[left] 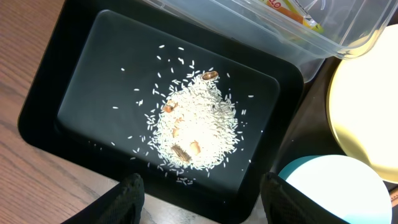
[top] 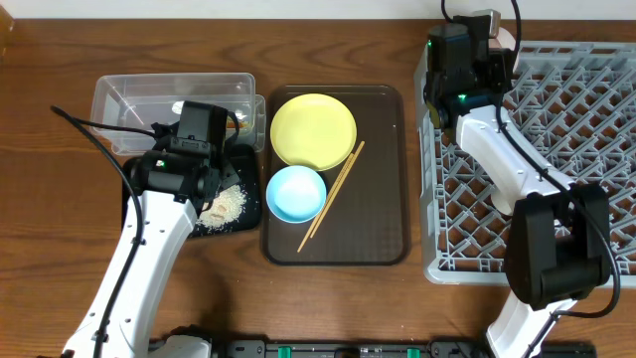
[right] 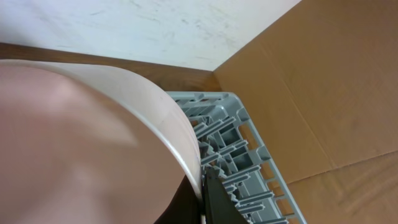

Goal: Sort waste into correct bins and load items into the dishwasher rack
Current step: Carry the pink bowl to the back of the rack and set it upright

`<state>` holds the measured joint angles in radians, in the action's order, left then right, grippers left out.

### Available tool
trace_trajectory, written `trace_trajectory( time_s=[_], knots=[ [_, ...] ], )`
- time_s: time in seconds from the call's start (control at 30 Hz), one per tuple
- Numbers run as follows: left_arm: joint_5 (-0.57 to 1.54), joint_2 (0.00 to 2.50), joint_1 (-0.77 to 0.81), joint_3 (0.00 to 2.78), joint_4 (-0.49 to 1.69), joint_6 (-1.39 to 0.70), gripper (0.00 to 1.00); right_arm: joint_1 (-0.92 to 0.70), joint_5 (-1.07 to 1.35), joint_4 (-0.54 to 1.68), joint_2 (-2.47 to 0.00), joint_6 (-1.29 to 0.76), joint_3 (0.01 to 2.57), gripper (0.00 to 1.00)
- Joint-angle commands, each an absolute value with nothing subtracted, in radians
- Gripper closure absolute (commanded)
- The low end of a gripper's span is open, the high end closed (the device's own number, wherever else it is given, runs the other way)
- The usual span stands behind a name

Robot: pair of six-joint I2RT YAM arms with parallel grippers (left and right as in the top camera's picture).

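My right gripper should next tilt down, lower the pink bowl [right: 93,137] into the rack's far corner nearest the serving tray and let go of the bowl's rim, because the bowl hangs above the rack.
My left gripper [left: 202,200] is open and empty high above the middle of the black tray [left: 81,74], which holds a heap of rice [left: 196,127]. In the overhead view the gripper [top: 204,189] is over that tray [top: 248,221]. The clear tub [top: 169,94] behind it holds the wrapper scrap [left: 292,14]. My right gripper [right: 204,186] is shut on the rim of the pink bowl [right: 93,137] above the far left corner of the grey rack [top: 566,149]. The yellow plate [top: 313,129], light blue bowl [top: 295,193] and chopsticks [top: 333,194] lie on the brown serving tray. The green cup is out of view.
The brown serving tray [top: 383,199] sits mid-table between the bins and the rack. A brown cardboard wall [right: 329,81] stands to the right of the rack [right: 255,155]. Bare wooden table [top: 60,229] lies to the left and in front.
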<state>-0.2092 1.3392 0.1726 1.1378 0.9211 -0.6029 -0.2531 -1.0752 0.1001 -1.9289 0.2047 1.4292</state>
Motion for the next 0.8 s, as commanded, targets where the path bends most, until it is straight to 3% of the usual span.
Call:
trace_trajectory(
  time_s=[0.0,0.53,0.77],
  knots=[
    [-0.217,1.346,0.169,1.128,0.929,-0.607,0.37,-0.252,-1.104,0.097,-1.956,0.218,1.427,0.99],
    [-0.218,1.346,0.169,1.128,0.934,-0.607,0.37,-0.306,-1.103,0.133,-2.001,0.18,1.427,0.99],
    [-0.218,1.346,0.169,1.128,0.934,-0.607,0.37,-0.345,-1.02,0.329,-2.001,0.031,1.427,0.99]
  ],
)
